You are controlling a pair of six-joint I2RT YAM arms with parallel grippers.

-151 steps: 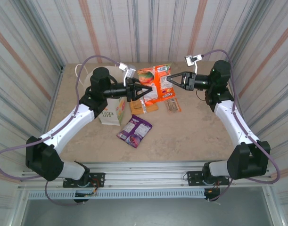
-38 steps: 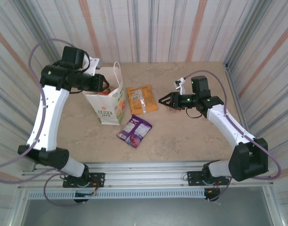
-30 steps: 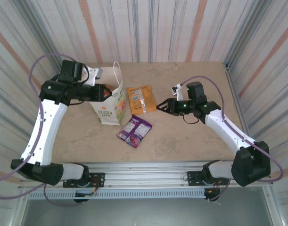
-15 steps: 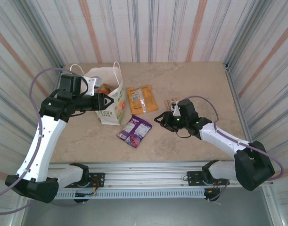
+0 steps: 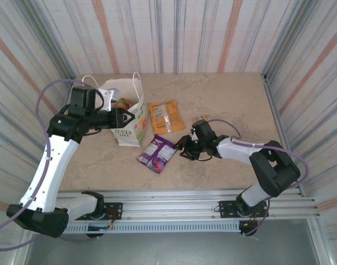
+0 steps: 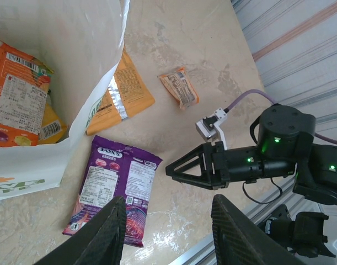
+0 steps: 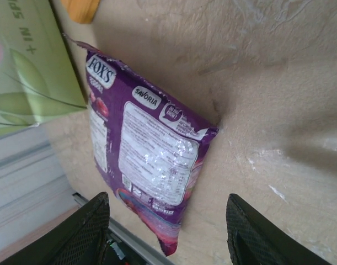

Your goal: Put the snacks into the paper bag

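Note:
The purple packet's corner (image 5: 174, 147) nearest the right gripper's open fingers points away from the bag (image 5: 132, 126) and has bare tabletop around it, so the right gripper needs to go down toward that corner next.
The white paper bag (image 5: 132, 126) stands upright at the left, with orange packets (image 6: 18, 94) lying inside it. My left gripper (image 5: 127, 117) hovers open and empty at the bag's mouth, its fingertips (image 6: 108, 232) framing the table below. A purple snack packet (image 5: 157, 153) lies flat in front of the bag. My right gripper (image 5: 183, 149) is low over the table just right of this purple packet (image 7: 143, 146), open with nothing between its fingers. An orange packet (image 5: 166, 116) lies beside the bag. A slim brown bar (image 6: 179, 88) lies further right.
Corrugated striped walls close in the table on three sides. A metal rail (image 5: 174, 201) runs along the near edge under the arm bases. The bag's green printed side (image 7: 30, 72) stands close behind the purple packet. Bare tabletop (image 5: 229, 94) lies at the back right.
My right arm has swung down and toward the near edge, ending low beside the purple packet with its jaws a little wider. My left gripper came down at the bag's mouth and opened, letting go of the orange packet it had carried.

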